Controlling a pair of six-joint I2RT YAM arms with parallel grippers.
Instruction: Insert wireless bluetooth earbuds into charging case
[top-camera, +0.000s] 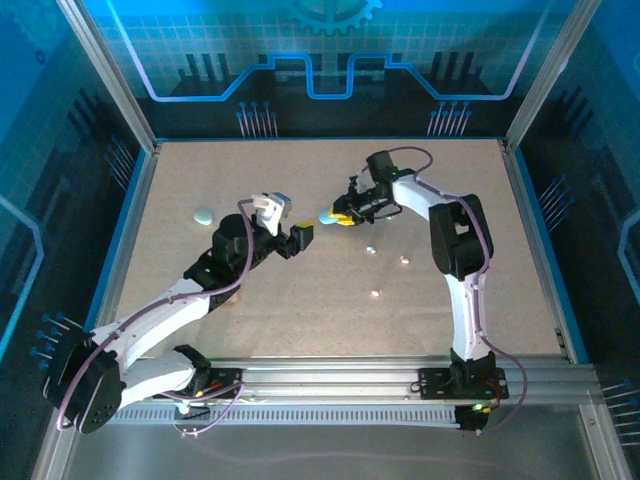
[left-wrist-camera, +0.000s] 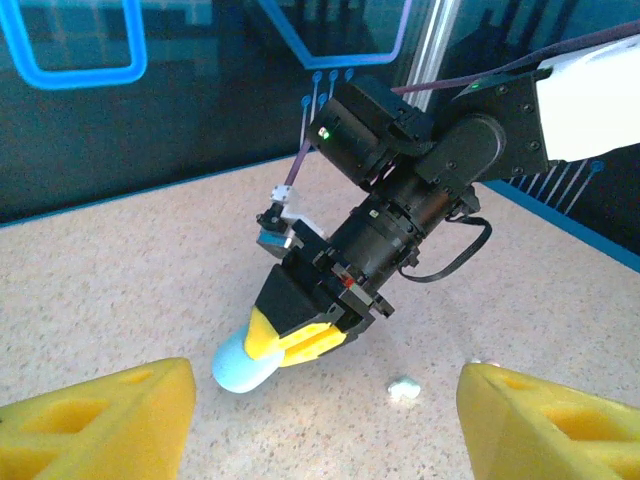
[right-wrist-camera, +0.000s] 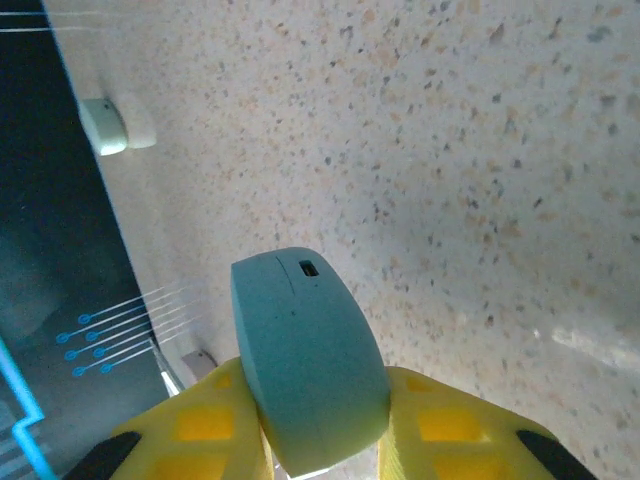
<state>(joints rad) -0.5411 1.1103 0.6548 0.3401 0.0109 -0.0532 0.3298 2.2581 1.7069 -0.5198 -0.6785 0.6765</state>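
I should next lower the blue oval case (top-camera: 326, 216) with my right gripper onto the bare tabletop just below and let go of it there, because that spot is clear of the earbuds.
My right gripper (top-camera: 338, 216) is shut on a pale blue oval charging case (top-camera: 326, 216) just above the table's middle. In the right wrist view the closed case (right-wrist-camera: 310, 350) sits between the yellow fingers (right-wrist-camera: 205, 425), its seam and port facing up. The left wrist view looks at it from across: the case (left-wrist-camera: 238, 364) sticks out of the right gripper's yellow tips (left-wrist-camera: 290, 340), low over the table. My left gripper (top-camera: 300, 238) hangs just left of it, open and holding nothing; its fingers (left-wrist-camera: 110, 420) stand wide apart. A tiny pale earbud (left-wrist-camera: 404, 389) lies on the table just in front of my right gripper.
A second pale oval case (top-camera: 204, 215) lies at the left of the table, also seen far off in the right wrist view (right-wrist-camera: 103, 127). Three small earbuds lie right of centre: (top-camera: 371, 249), (top-camera: 404, 261), (top-camera: 375, 293). Metal frame posts (top-camera: 110, 75) and blue walls ring the table.
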